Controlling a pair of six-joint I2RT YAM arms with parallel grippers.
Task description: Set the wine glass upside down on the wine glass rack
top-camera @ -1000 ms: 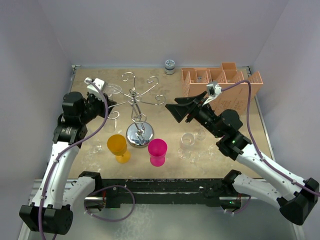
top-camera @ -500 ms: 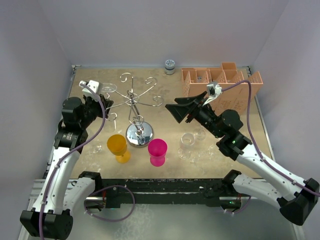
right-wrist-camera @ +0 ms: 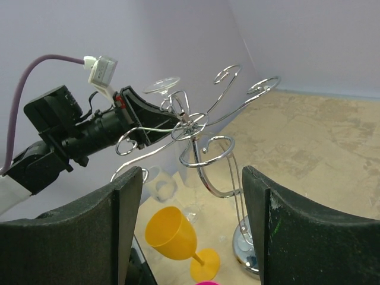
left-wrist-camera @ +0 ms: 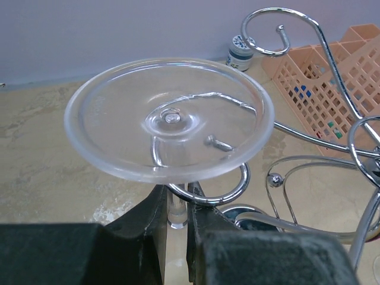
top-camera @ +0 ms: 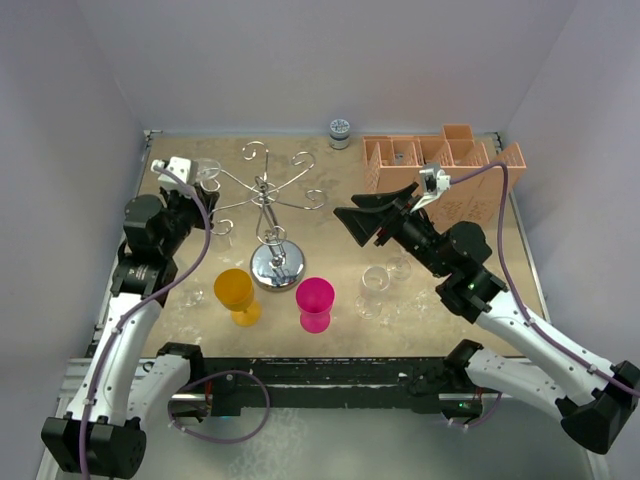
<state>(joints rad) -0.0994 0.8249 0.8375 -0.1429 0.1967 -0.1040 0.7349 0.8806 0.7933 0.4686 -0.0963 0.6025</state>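
The foot is still above the curled arm (left-wrist-camera: pixel 208 200), so the robot's left gripper will go down next until the foot sits on that arm, which loops just above the gripper's fingers, and then let go.
A clear wine glass (left-wrist-camera: pixel 169 119) hangs upside down, its round foot uppermost. My left gripper (left-wrist-camera: pixel 176 205) is shut on its stem just below the foot. A curled arm of the silver wine glass rack (left-wrist-camera: pixel 221 191) loops round the stem right above my fingers. From above, the glass (top-camera: pixel 207 171) sits at the rack's (top-camera: pixel 264 196) far-left arm, with the mirrored base (top-camera: pixel 276 266) nearer. My right gripper (top-camera: pixel 366 217) hovers open to the right of the rack. In its own view my right gripper (right-wrist-camera: pixel 191 172) holds nothing and faces the rack (right-wrist-camera: pixel 193 127).
A yellow goblet (top-camera: pixel 236 292) and a pink goblet (top-camera: pixel 316 302) stand in front of the rack base. Clear glasses (top-camera: pixel 375 285) stand right of them, another at the left (top-camera: pixel 191 296). An orange-pink slotted box (top-camera: pixel 440 160) and a small jar (top-camera: pixel 340 131) are at the back.
My left gripper has carried the glass left and toward the back, out along the rack's arm. The right arm has barely moved.
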